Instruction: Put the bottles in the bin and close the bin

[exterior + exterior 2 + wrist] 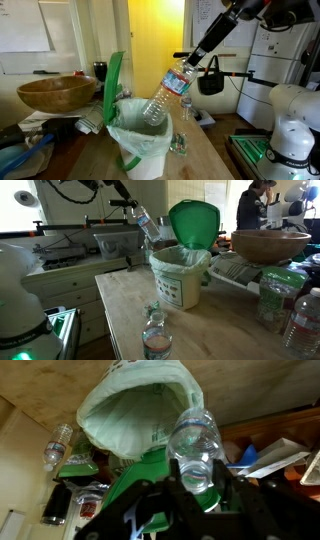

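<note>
The bin's opening (134, 117) (134, 415) is below my gripper, to its left in the wrist view, so I should next lower my gripper a little that way, staying above the bin's rim, and let go of the bottle.
My gripper (192, 58) (135, 213) (197, 476) is shut on the neck end of a clear bottle (168, 93) (150, 227) (195, 440). That bottle hangs tilted, its base pointing down at the mouth of the bin (140, 143) (180, 275) (130, 410). The bin is lined with a pale bag, and its green lid (113, 88) (195, 223) (135, 478) stands up open. A second clear bottle (180, 143) (157, 335) stands on the table beside the bin.
A wide wooden bowl (55, 93) (270, 245) sits behind the bin on a cluttered side. More bottles and containers (290, 310) crowd one table end. The white robot base (290, 120) (20, 290) stands close by. A black bag (210, 78) hangs behind.
</note>
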You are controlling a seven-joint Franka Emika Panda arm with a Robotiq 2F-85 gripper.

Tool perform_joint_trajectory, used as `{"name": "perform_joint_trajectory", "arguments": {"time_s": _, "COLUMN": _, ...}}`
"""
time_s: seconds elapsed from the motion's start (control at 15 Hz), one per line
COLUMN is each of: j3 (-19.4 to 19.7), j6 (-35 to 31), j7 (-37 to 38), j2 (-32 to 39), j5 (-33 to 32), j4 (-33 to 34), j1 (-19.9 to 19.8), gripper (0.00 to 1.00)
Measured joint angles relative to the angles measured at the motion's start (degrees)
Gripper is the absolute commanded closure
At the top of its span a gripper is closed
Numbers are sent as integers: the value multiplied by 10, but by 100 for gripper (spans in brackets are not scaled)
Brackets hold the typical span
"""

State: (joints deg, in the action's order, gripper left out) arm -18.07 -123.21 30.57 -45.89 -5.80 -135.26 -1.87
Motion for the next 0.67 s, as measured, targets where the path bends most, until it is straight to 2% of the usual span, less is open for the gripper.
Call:
{"name": "perform_joint_trajectory", "arguments": {"time_s": 0.27, "j3": 10, "j6": -16, "j7": 0, "j2": 6, "j5": 0, "j4": 0, "j1": -26, "gripper": 88}}
{"name": "perform_joint_trajectory", "arguments": {"time_s": 0.67, "j3": 24, "j6": -35, "j7": 0, "j2": 32, "j5": 0, "j4": -1, "j1": -44, "gripper": 88}}
